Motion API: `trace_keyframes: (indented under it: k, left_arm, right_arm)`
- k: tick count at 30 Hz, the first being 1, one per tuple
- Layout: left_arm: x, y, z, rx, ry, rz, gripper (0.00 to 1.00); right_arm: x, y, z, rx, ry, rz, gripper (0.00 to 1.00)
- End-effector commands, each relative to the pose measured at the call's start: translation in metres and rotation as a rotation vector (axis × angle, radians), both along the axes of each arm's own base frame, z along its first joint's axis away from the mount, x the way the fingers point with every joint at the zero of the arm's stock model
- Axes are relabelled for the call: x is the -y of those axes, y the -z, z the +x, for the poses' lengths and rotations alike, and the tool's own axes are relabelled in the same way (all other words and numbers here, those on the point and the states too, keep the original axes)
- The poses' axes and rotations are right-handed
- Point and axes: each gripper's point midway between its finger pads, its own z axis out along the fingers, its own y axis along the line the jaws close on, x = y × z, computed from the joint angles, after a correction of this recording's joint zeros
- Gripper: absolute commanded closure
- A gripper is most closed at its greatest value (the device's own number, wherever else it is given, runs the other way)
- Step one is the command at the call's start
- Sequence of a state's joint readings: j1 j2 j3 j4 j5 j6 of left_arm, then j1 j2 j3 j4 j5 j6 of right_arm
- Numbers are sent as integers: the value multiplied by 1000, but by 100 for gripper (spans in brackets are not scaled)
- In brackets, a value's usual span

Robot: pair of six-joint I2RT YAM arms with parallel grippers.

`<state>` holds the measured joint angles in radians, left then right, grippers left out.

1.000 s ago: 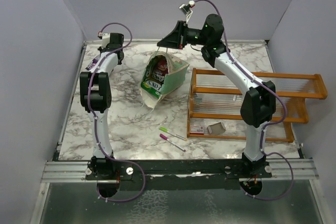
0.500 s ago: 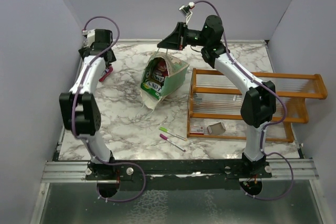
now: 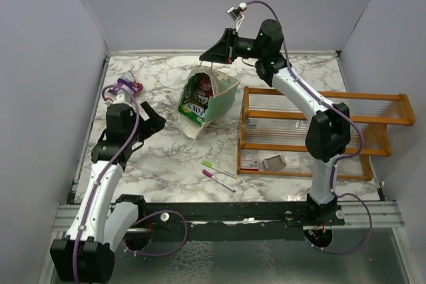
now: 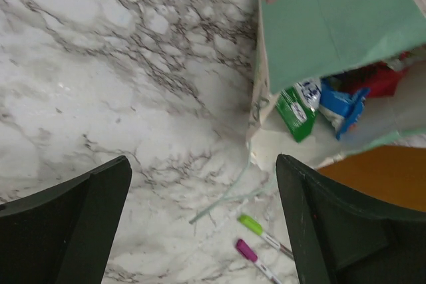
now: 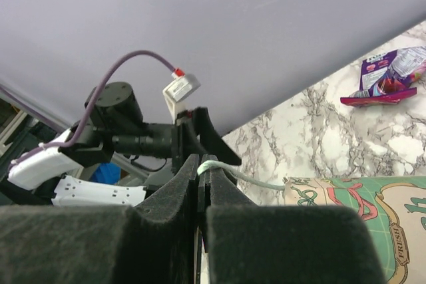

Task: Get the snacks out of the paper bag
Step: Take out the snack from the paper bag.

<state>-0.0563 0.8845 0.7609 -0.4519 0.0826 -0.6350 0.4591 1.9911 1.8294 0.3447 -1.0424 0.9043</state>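
Note:
The green-and-white snack [image 3: 194, 109] [image 4: 297, 108] lies foremost in the bag's opening. I will reach my left gripper into the bag, to the right in the top view, and grip it.
The mint-green paper bag [image 3: 216, 98] hangs tilted at the table's middle back, mouth toward the near left. My right gripper [image 3: 213, 54] is shut on its string handle [image 5: 212, 166] above it. Inside the bag show snacks: a red one [image 3: 204, 84] and a green-and-white one [image 3: 193, 108]; the left wrist view shows green [image 4: 296, 108] and blue [image 4: 339, 104] packets in the mouth. One purple snack packet [image 3: 126, 86] lies on the marble at the far left. My left gripper [image 3: 149, 123] is open and holds nothing, just left of the bag [image 4: 319, 24].
An orange wooden rack [image 3: 319, 124] fills the right side, with a small box [image 3: 273, 161] on its near shelf. A green pen [image 3: 216, 167] and a pink pen [image 3: 217, 179] lie near the middle front. The bag's loose second handle [image 4: 226, 197] trails on the marble.
My left gripper opened and let go of the purple packet at the far left. The left arm then drew back toward the near side and turned toward the bag. The right arm held still.

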Motion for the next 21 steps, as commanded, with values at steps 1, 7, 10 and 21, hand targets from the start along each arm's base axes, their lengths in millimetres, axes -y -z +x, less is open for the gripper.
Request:
trace_keyframes:
  k: [1,7,10,21]
  left_arm:
    - [40,-25,-27,73,136,-167,5]
    - [78,-28,-32,73,156,-208,13]
    - [99,-24,-26,33,147,-215,15]
    - [147,-14,37,-117,-68,-453,43]
  right_arm:
    - [7,-29,-16,81,-15,32,99]
    - [8,-33,-17,84,-9,45,99]
    - [8,-35,-17,82,-7,47,99]
    - [10,-39,-19,78,7,55,99]
